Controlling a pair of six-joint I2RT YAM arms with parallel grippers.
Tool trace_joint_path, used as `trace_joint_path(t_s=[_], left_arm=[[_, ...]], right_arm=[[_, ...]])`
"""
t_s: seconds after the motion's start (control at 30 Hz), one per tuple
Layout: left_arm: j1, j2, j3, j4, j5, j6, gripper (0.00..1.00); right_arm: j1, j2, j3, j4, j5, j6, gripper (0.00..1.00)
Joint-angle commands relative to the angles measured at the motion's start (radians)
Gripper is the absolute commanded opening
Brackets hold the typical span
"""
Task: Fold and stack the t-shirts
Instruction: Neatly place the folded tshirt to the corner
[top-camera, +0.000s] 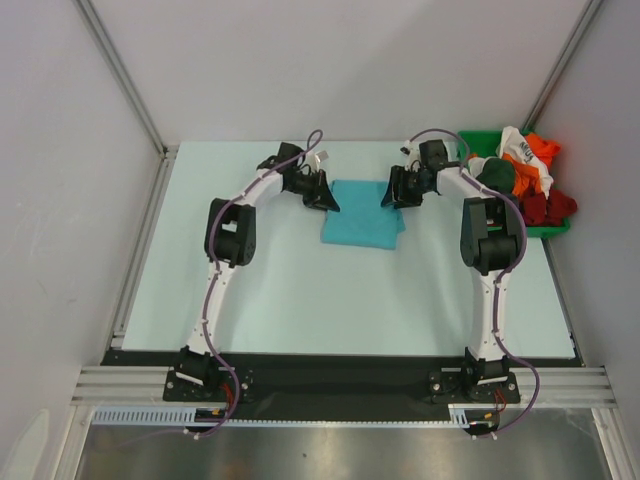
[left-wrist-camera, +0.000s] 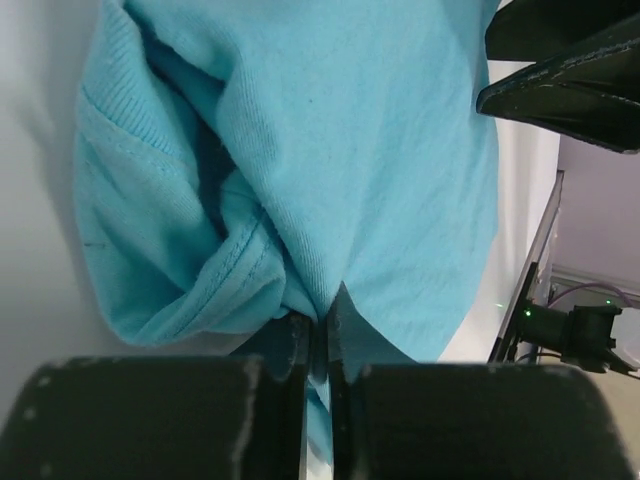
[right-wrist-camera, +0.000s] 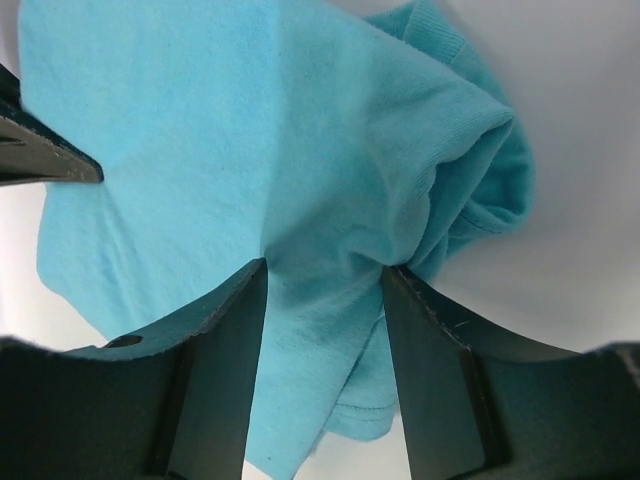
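My left gripper takes the turquoise t-shirt (top-camera: 362, 224) to the left in the top view onto the table's far corner next. It then releases it where the table lies bare.
The turquoise t-shirt (top-camera: 362, 224) lies folded at the far middle of the table. My left gripper (top-camera: 324, 196) is at its far left corner, shut on a pinch of the turquoise cloth (left-wrist-camera: 330, 170), which bunches at the fingertips (left-wrist-camera: 296, 335). My right gripper (top-camera: 392, 194) is at the far right corner. Its jaws stand open with a fold of the shirt (right-wrist-camera: 200, 150) between the fingers (right-wrist-camera: 232, 330). Other t-shirts lie heaped in the bin: white and orange (top-camera: 528, 156), dark green (top-camera: 497, 172), red (top-camera: 545, 206).
The green plastic bin (top-camera: 556, 229) stands at the far right edge of the table, beside the right arm. Grey walls close in the left, back and right sides. The right gripper's finger (left-wrist-camera: 570, 75) shows in the left wrist view.
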Motion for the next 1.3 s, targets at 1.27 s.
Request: trace_joint_path(t_s=[1.27], left_arm=[[0.563,-0.111,0.15,-0.199,-1.073,0.618,0.0]], right_arm=[[-0.034,-0.444,-0.184,-0.013,0.062,-0.168,0.58]])
